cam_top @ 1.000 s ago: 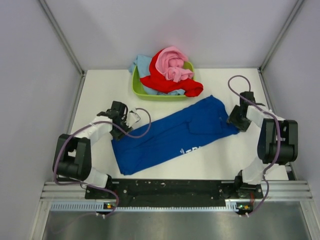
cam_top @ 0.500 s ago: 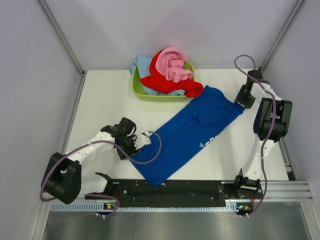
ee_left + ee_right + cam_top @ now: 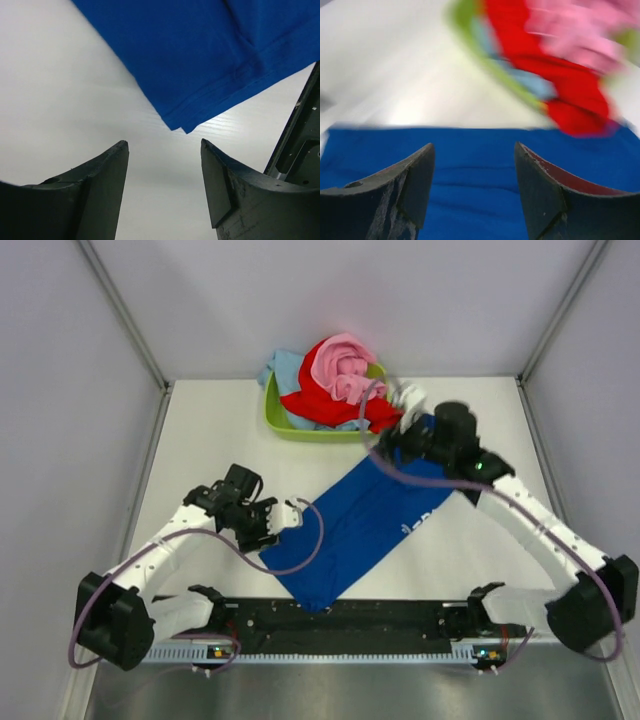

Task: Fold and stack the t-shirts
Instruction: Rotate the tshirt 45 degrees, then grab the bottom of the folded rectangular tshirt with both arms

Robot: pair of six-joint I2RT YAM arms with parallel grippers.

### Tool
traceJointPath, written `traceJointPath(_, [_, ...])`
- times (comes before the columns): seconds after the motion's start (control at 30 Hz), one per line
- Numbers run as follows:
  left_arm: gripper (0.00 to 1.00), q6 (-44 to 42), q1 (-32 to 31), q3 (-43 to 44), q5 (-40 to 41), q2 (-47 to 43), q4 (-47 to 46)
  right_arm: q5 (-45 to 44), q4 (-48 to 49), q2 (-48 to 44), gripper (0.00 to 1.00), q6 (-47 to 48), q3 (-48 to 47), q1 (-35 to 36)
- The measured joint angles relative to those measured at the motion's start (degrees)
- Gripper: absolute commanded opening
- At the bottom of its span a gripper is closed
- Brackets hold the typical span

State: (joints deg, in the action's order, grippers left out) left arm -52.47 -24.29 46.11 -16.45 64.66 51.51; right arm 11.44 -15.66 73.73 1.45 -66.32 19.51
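Observation:
I should next move my right gripper back and down onto the blue shirt's corner at the black bar, since my left gripper is by the other corner of the shirt's near end.
The royal blue t-shirt, folded into a long strip with white lettering, lies diagonally on the white table. My left gripper is open and empty just left of its near end. In the left wrist view the left gripper hangs over bare table, short of the shirt's corner. My right gripper is open and empty over the shirt's far end. The red, pink and light blue shirts are heaped in the tub; the right wrist view shows the red shirt blurred.
The lime green tub stands at the back centre, right beside my right gripper. A black rail runs along the table's near edge, close to the blue shirt's lower end, and shows in the left wrist view. Grey walls enclose the table.
The blue shirt swung from crosswise to diagonal. My right arm swept from the table's far right edge leftward to above the shirt's far end. My left gripper moved toward the front and stays beside the shirt.

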Motion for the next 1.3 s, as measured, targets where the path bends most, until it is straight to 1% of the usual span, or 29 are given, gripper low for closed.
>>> traceJointPath(0.07, [0.65,-3.8,0.0,-1.7,-2.4,0.0,-0.9,8.0,3.8,-5.6,0.65,7.3,6.9,11.1])
traceJointPath(0.13, [0.65,-7.2,0.0,-3.3,-4.0,0.0,-1.9,13.6,4.9,-8.8,0.66,15.0,14.4,21.7])
traceJointPath(0.2, [0.66,-10.2,0.0,-4.9,-4.9,0.0,-3.2,16.7,4.7,-8.8,0.66,21.1,20.4,31.1])
traceJointPath(0.27, [0.67,-12.3,0.0,-6.4,-5.3,0.0,-4.6,18.5,3.1,-6.6,0.65,25.6,23.6,38.7])
traceJointPath(0.33, [0.67,-13.9,0.0,-8.0,-5.4,0.1,-6.1,18.8,2.3,-2.8,0.64,29.0,24.4,44.8])
traceJointPath(0.47, [0.66,-15.4,0.0,-10.5,-5.2,1.3,-8.5,17.1,3.9,4.9,0.63,33.8,24.3,52.7])
traceJointPath(0.6, [0.63,-16.8,0.0,-12.6,-4.4,2.4,-10.2,15.0,6.8,10.1,0.63,37.3,24.3,56.5])
traceJointPath(0.63, [0.61,-17.1,0.0,-13.3,-4.0,2.5,-10.6,14.6,7.6,10.5,0.63,37.8,24.3,56.8])
traceJointPath(0.7, [0.54,-17.5,0.0,-13.9,-3.8,2.6,-10.9,14.1,10.4,11.9,0.63,39.0,24.3,57.2])
traceJointPath(0.8, [0.47,-17.6,0.0,-13.9,-3.7,2.7,-11.4,12.7,13.4,15.0,0.6,40.0,24.3,57.3])
traceJointPath(0.83, [0.46,-17.6,-0.1,-13.9,-3.7,2.8,-11.5,12.1,13.8,16.1,0.57,40.3,24.3,57.3])
traceJointPath(0.9, [0.41,-17.5,-0.1,-13.9,-3.9,3.1,-12.0,12.4,14.5,17.5,0.39,40.9,24.1,57.3])
traceJointPath(0.93, [0.36,-17.4,-0.2,-13.9,-4.1,3.2,-12.2,12.2,14.8,17.9,0.27,41.5,23.6,57.3])
traceJointPath(0.97, [0.3,-17.3,-0.2,-13.8,-4.2,3.4,-12.2,12.1,14.7,18.5,0.18,41.9,23.1,57.4])
traceJointPath(1.0, [0.24,-17.2,-0.4,-13.7,-4.3,3.7,-12.3,12.0,14.6,19.1,0.12,42.3,22.9,57.4])
traceJointPath(1.03, [0.13,-16.8,-0.6,-13.6,-4.4,4.0,-12.4,12.2,14.3,19.3,0.04,42.5,22.8,57.4])
traceJointPath(1.07, [0.0,-16.7,-0.8,-13.4,-4.5,4.4,-12.6,12.7,13.8,19.4,0.0,42.2,22.7,57.4])
traceJointPath(1.2, [0.0,-15.8,-1.4,-12.5,-4.7,5.7,-12.4,11.7,13.6,19.1,0.0,41.6,22.7,57.6])
traceJointPath(1.3, [0.0,-13.4,-1.4,-10.5,-4.7,7.5,-11.0,9.7,12.4,17.0,0.0,39.1,22.8,57.4])
